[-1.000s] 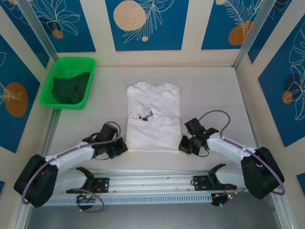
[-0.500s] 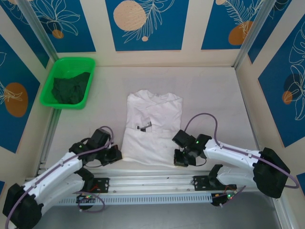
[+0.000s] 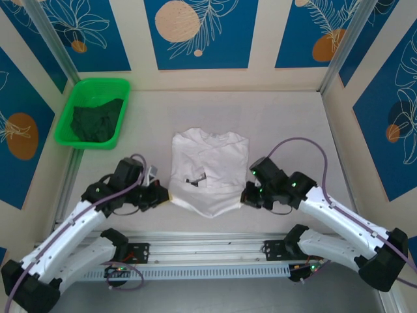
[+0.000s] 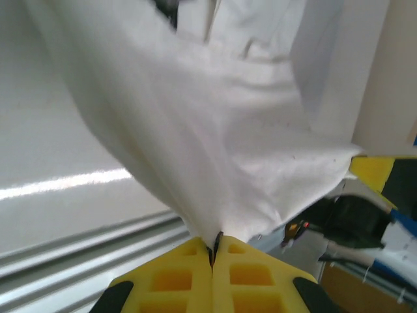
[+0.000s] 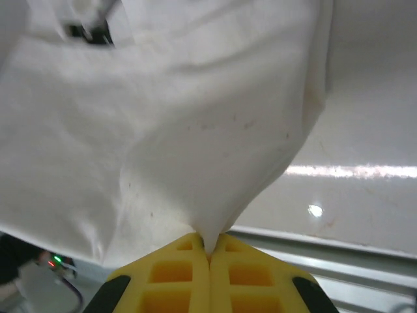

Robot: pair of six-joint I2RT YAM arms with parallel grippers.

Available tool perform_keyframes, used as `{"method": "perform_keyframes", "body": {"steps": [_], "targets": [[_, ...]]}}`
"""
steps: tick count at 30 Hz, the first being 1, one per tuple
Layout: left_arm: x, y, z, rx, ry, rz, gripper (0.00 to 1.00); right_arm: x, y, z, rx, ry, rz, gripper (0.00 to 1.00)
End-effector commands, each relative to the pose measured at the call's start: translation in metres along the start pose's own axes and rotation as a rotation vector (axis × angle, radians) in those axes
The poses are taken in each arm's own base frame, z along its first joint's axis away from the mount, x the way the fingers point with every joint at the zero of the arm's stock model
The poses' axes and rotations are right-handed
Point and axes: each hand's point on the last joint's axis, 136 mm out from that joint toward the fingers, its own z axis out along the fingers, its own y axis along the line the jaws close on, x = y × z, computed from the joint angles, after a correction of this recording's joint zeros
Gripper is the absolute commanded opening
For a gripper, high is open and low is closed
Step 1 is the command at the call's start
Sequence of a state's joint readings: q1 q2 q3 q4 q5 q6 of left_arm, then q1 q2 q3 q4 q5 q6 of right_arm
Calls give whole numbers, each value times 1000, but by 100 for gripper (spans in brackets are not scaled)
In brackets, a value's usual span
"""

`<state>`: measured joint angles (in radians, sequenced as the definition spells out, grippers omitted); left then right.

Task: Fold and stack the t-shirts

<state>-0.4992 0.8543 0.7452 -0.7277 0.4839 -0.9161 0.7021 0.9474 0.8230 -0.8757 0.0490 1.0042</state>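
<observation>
My left gripper should next move the pinched hem corner outward along the shirt's side to its far shoulder corner (image 3: 178,136) and let go of it there, because the collar half of the shirt is uncovered.
The white t-shirt (image 3: 208,166) with a small black chest print lies mid-table, its near hem lifted off the surface and sagging between the arms. My left gripper (image 3: 164,195) is shut on the hem's left corner; the cloth (image 4: 215,130) rises out of the closed yellow pads (image 4: 176,280). At the hem's right corner my right gripper (image 3: 246,194) is shut too, white fabric (image 5: 163,130) pinched between its pads (image 5: 247,280). The dark green t-shirt (image 3: 96,119) lies crumpled in the tray at the back left.
A bright green plastic tray (image 3: 73,103) stands at the back left by the wall. A metal rail (image 3: 208,251) runs along the near table edge under the lifted hem. Patterned walls close in the sides and back.
Both grippers have lifted the near hem almost straight up. The shirt now looks shorter, with its bottom edge curled up.
</observation>
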Motion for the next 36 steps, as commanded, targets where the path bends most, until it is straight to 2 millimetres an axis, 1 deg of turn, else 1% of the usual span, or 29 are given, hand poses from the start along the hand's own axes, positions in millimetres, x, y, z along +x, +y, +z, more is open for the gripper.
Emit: {"method": "perform_keyframes", "body": {"steps": [1, 4, 6, 7, 10, 14, 16, 19, 21, 23, 24, 25, 26, 27, 28, 29, 30, 31, 32, 34, 36], "targets": [[-48, -29, -5, 70, -99, 35, 0, -34, 13, -11, -27, -63, -15, 0], [-93, -35, -6, 50, -173, 20, 0, -67, 20, -8, -26, -88, 20, 0], [-118, -37, -1, 49, -191, -11, 0, -88, 22, -4, -22, -97, 47, 0], [-131, -42, 4, 76, -186, -23, 0, -98, 21, -2, -14, -101, 64, 0], [-161, -56, 15, 120, -177, -49, 0, -126, 23, 3, -14, -102, 110, 0], [-200, -60, 22, 104, -204, -72, 0, -165, 30, 3, -31, -129, 152, 0], [-221, -56, 25, 86, -222, -100, 0, -185, 29, 5, -29, -137, 178, 0], [-253, -47, 36, 72, -235, -139, 0, -215, 26, 14, -43, -129, 231, 0], [-276, -37, 49, 56, -232, -170, 0, -235, 22, 25, -51, -118, 272, 0], [-301, -21, 67, 29, -218, -211, 0, -261, 16, 39, -56, -105, 314, 1], [-313, -17, 78, 27, -211, -211, 3, -273, 10, 47, -51, -93, 341, 4], [-326, -12, 88, 6, -198, -212, 11, -286, 5, 58, -51, -73, 370, 8], [-334, -2, 100, -25, -164, -247, 22, -297, -1, 67, -41, -56, 412, 17], [-340, 2, 112, -18, -130, -266, 27, -307, -3, 78, -49, -35, 433, 27], [-347, 5, 120, -18, -115, -275, 39, -317, -3, 88, -58, -10, 445, 36], [-356, 12, 125, -46, -124, -277, 56, -321, -10, 95, -31, 21, 477, 41], [-363, 16, 127, -69, -133, -275, 69, -325, -13, 98, -22, 34, 494, 46], [-370, 16, 125, -75, -146, -265, 81, -329, -14, 100, -30, 33, 497, 48], [-374, 13, 121, -75, -154, -254, 85, -332, -17, 97, -25, 14, 504, 51], [-378, 6, 104, -84, -194, -226, 87, -333, -20, 85, -39, -25, 509, 59], [-374, -6, 79, -110, -262, -180, 89, -332, -22, 66, -36, -88, 498, 60]]}}
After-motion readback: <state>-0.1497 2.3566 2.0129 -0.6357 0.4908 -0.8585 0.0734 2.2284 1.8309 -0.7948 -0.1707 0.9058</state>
